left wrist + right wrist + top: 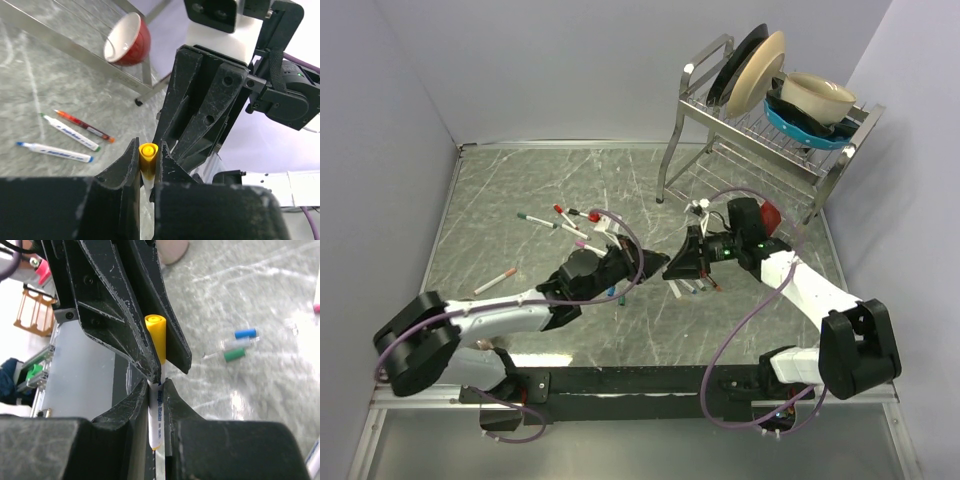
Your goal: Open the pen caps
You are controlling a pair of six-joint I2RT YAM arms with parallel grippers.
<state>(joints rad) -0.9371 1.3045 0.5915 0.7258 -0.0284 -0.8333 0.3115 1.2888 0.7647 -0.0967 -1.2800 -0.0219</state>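
The yellow cap comes down beside the blue cap (613, 294) next, where the loose caps lie gathered. My left gripper pulls away from the pen's body and tilts down first.
A white-barrelled pen (156, 412) with a yellow cap (156, 335) hangs in the air between both arms. My right gripper (157, 385) is shut on the barrel. My left gripper (148, 150) is shut on the yellow cap (147, 159), end-on in its wrist view. In the top view the left gripper (655, 263) and right gripper (682, 265) meet tip to tip above the table's middle. Several capped pens (560, 218) lie at the back left. Loose blue (245, 333) and green (234, 355) pen caps lie on the table.
A metal dish rack (692, 120) with plates and bowls stands at the back right, and a red bowl (129, 39) lies beside its legs. Uncapped pens (70, 132) lie under the grippers. One pen (495, 281) lies alone at the left. Grey walls close the table's sides.
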